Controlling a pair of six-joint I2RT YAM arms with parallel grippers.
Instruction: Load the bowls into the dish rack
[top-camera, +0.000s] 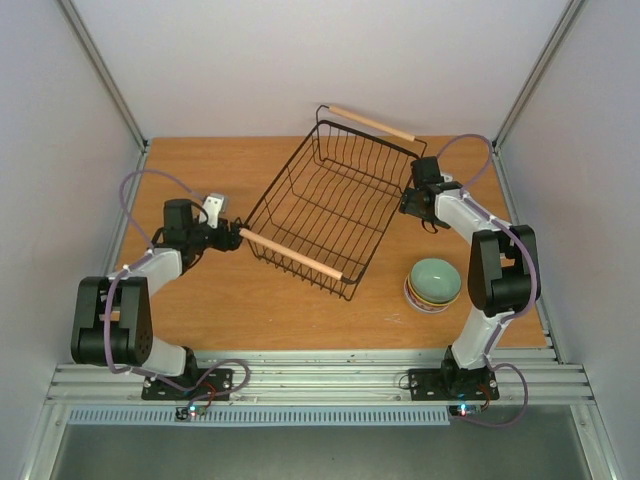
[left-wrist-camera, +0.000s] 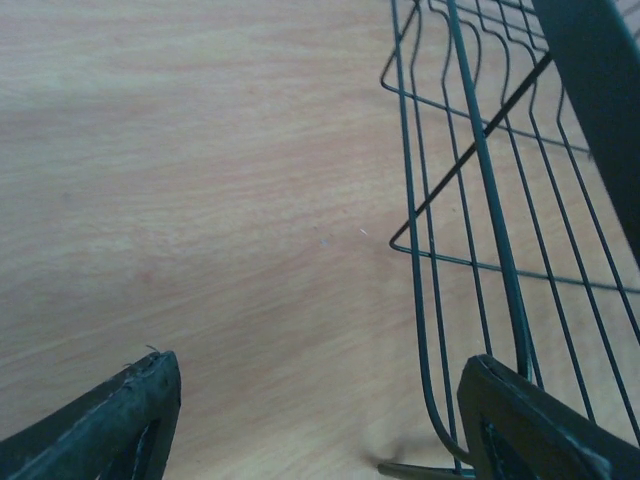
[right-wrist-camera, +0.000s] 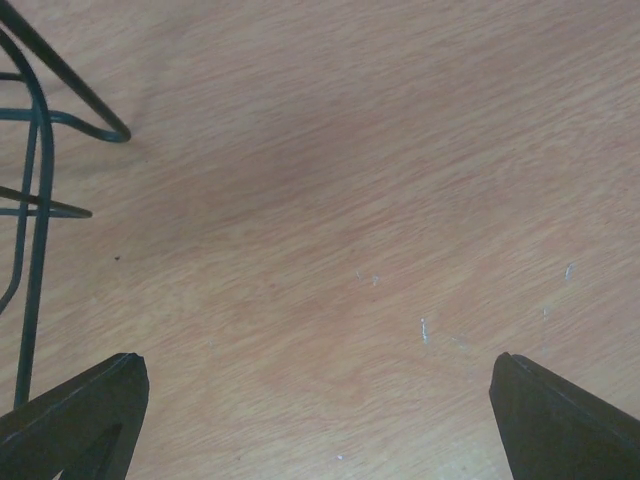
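My right gripper draws back to the pale green bowl (top-camera: 434, 278) next, the top one in the stack, onto the rim's side away from the rack.
The dish rack (top-camera: 292, 254) is a black wire basket with two wooden rod handles, standing askew mid-table with nothing in it. The bowls stand in one stack at the right front, the pale green bowl (top-camera: 434, 278) on top; the ones beneath show only as rims. My left gripper (top-camera: 231, 238) is open and empty at the rack's left corner, by the end of the near handle; the left wrist view shows the rack wires (left-wrist-camera: 470, 200) against its right finger (left-wrist-camera: 540, 430). My right gripper (top-camera: 409, 201) is open and empty beside the rack's right corner, over bare table (right-wrist-camera: 320, 250).
Grey walls close in the wooden table (top-camera: 200, 300) on the left, right and back. The rack's wires (right-wrist-camera: 30, 200) lie just left of my right gripper. The right arm's elbow (top-camera: 503, 270) rises beside the bowl stack.
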